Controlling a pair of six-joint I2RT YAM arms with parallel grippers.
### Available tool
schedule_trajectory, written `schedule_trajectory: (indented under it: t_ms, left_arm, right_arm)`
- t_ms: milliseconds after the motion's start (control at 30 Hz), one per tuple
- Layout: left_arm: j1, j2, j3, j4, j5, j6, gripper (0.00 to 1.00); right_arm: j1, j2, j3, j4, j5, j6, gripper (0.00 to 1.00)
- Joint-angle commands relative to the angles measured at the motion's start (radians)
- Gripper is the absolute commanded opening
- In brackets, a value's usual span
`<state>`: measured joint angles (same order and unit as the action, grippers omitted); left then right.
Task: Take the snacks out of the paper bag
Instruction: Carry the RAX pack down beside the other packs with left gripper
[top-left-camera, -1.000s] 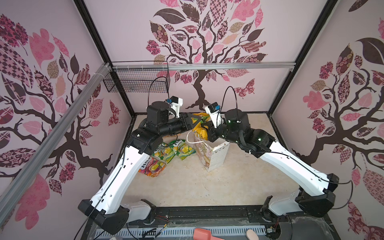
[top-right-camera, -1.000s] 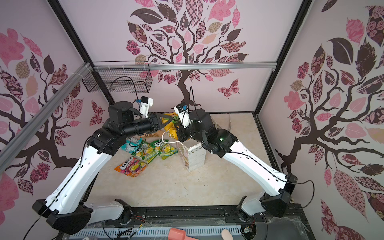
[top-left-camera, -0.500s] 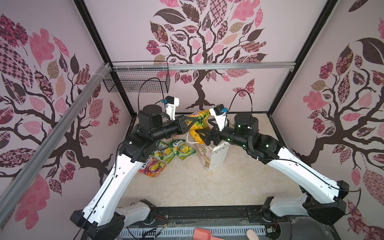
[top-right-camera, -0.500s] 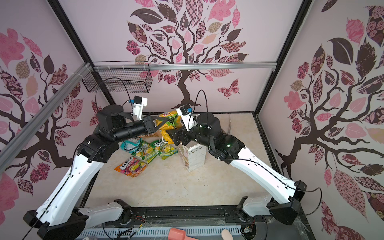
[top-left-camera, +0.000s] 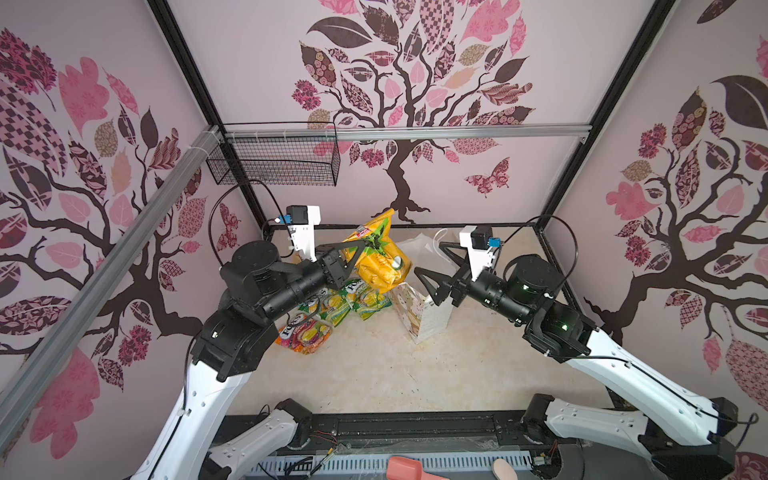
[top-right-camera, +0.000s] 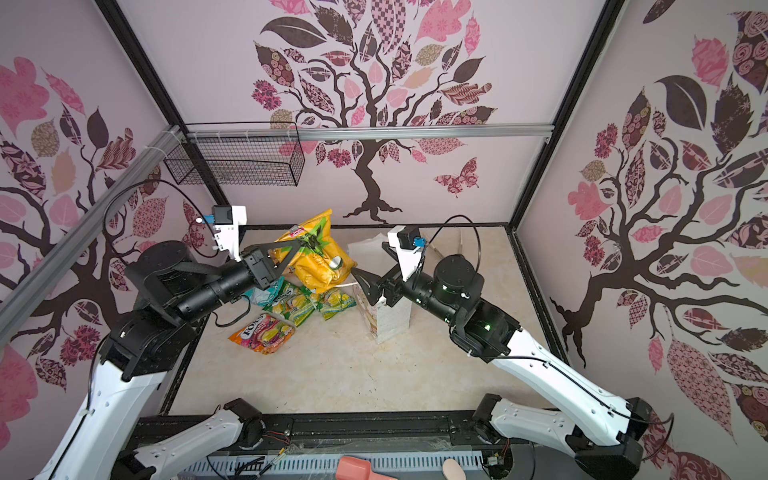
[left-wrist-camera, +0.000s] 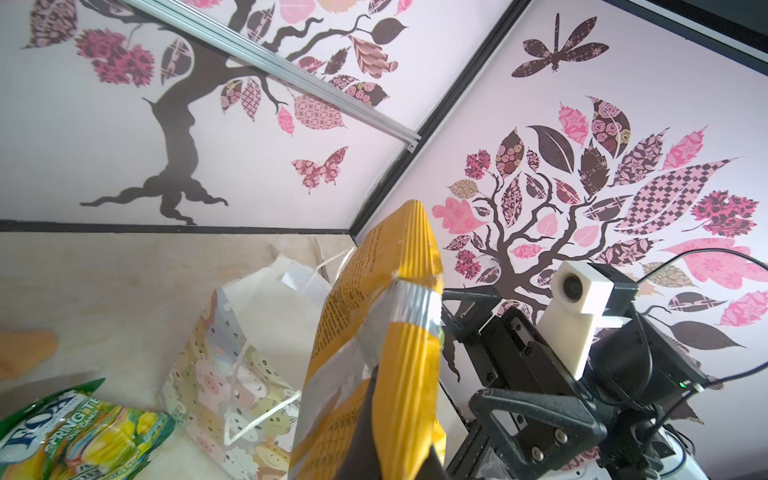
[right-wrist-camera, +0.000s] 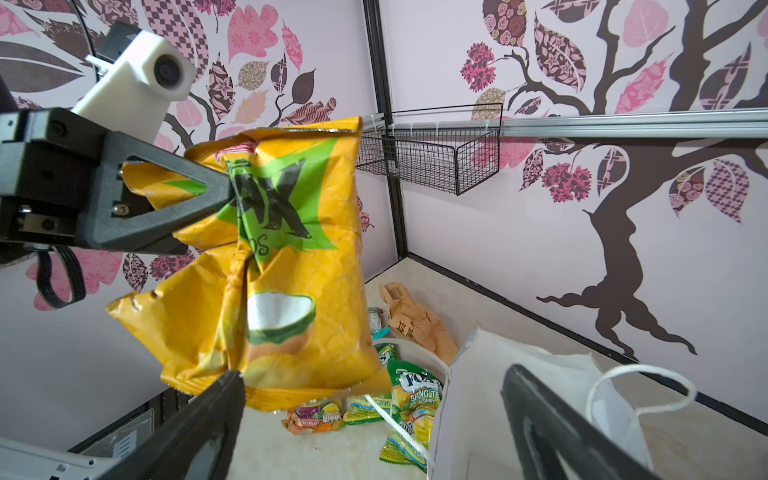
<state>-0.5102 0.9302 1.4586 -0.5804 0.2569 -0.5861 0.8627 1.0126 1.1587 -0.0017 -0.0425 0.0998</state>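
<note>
The left gripper will next bring the yellow-orange packet down to the bare floor between the orange packet and bag and let go of the yellow-orange packet's top, because that spot below is clear of other snacks.
A yellow-orange snack packet (top-left-camera: 376, 266) (top-right-camera: 320, 266) (right-wrist-camera: 282, 291) hangs in the air with my left gripper (top-left-camera: 365, 245) (top-right-camera: 309, 243) (right-wrist-camera: 230, 187) shut on its upper part. Just right of it the white paper bag (top-left-camera: 428, 316) (top-right-camera: 390, 318) (left-wrist-camera: 232, 374) (right-wrist-camera: 469, 395) stands upright on the floor. My right gripper (top-left-camera: 434, 266) (top-right-camera: 370, 259) (right-wrist-camera: 372, 372) is open above the bag's rim, holding nothing. Green-and-yellow packets (top-left-camera: 361, 297) (right-wrist-camera: 415, 399) and an orange one (top-left-camera: 305, 332) lie on the floor left of the bag. A tan-orange packet (right-wrist-camera: 415, 324) lies behind them.
A black wire basket (top-left-camera: 274, 162) (right-wrist-camera: 428, 153) hangs from the aluminium rail on the back wall at the left. Patterned walls close in the floor on three sides. A pink scoop (top-left-camera: 409, 471) lies at the front edge beyond the arm bases.
My right gripper opened, let go of the yellow-orange packet and drew back to the right. My left gripper closed on the packet and now holds it alone, pulled slightly left.
</note>
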Motion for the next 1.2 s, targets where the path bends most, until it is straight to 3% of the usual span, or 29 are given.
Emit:
schedule_trajectory:
  t_ms: [0, 367, 467, 733, 1167]
  left_arm:
    - [0.003, -0.057, -0.054, -0.020, -0.104, 0.031, 0.00]
    - [0.028, -0.271, -0.264, -0.121, -0.427, -0.130, 0.00]
    - [0.051, -0.299, -0.313, -0.137, -0.449, -0.169, 0.00]
    - [0.173, -0.261, -0.442, -0.125, -0.285, -0.224, 0.00]
    - [0.412, -0.200, -0.887, 0.261, 0.102, -0.297, 0.00]
  right_arm:
    - [0.006, -0.041, -0.009, 0.070, 0.020, -0.016, 1.00]
    - [0.006, -0.034, -0.032, 0.034, 0.034, -0.047, 1.00]
    - [0.006, -0.022, -0.028, 0.037, 0.039, -0.054, 1.00]
    - [0.004, 0.003, -0.016, 0.028, 0.043, -0.056, 1.00]
    - [0.006, 0.009, -0.014, -0.003, 0.069, -0.061, 1.00]
